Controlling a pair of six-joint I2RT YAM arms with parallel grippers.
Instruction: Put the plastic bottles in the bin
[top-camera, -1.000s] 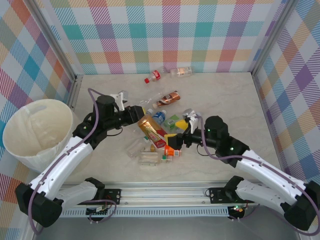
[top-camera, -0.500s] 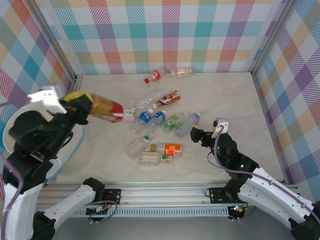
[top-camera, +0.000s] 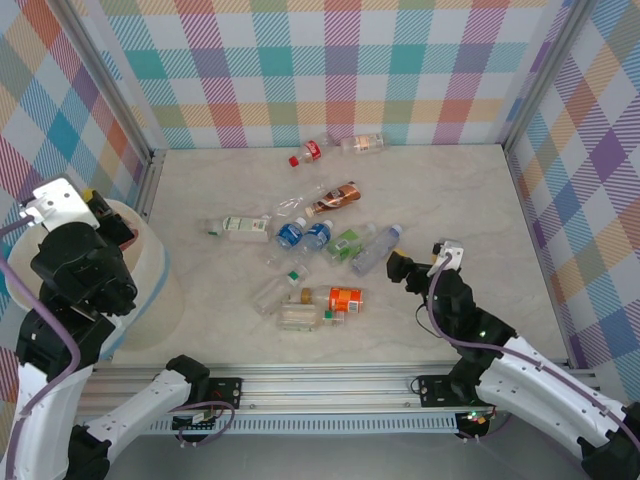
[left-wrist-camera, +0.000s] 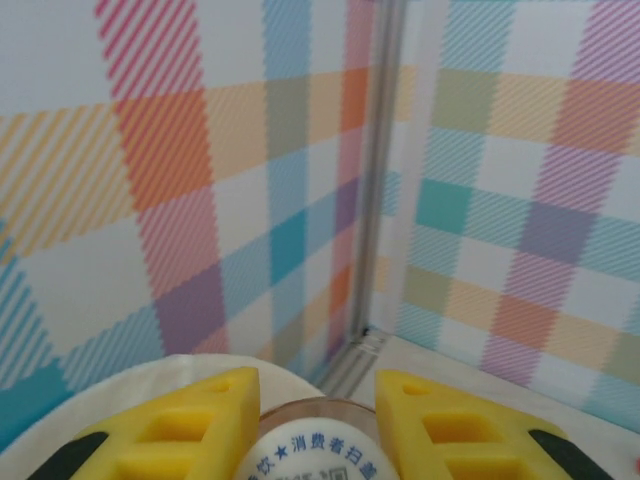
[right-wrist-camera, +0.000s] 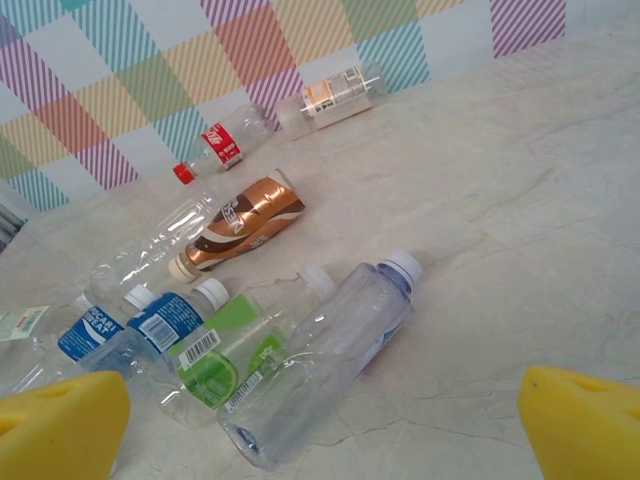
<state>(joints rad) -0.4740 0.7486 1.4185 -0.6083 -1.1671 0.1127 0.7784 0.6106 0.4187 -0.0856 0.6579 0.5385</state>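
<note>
My left gripper already has the bin beneath its yellow fingers, so next it should tip the plastic bottle down over the bin's cream rim (top-camera: 152, 238) (left-wrist-camera: 205, 370) and let it go.
My left gripper (left-wrist-camera: 317, 385) is shut on a plastic bottle (left-wrist-camera: 310, 448); its round white end with printed characters sits between the yellow fingers. It hangs above the cream rim of the bin (left-wrist-camera: 150, 375). In the top view the raised left arm (top-camera: 80, 275) covers most of the bin (top-camera: 155, 270). Several plastic bottles lie across the table's middle, among them a brown one (top-camera: 335, 197), a green-labelled one (top-camera: 345, 243) and an orange-labelled one (top-camera: 342, 298). My right gripper (top-camera: 420, 262) is open, just right of a clear bluish bottle (right-wrist-camera: 330, 350).
Two bottles, one red-capped (top-camera: 310, 153) and one clear (top-camera: 362, 144), lie by the back wall. Checked walls close in the table on three sides, with a metal post (left-wrist-camera: 375, 190) in the back left corner. Bare tabletop (top-camera: 480, 220) stretches to the right.
My left arm raised the bottle it already held, with an orange and red label, and swung it left to above the bin. My right arm pulled back to the right and has hardly moved since.
</note>
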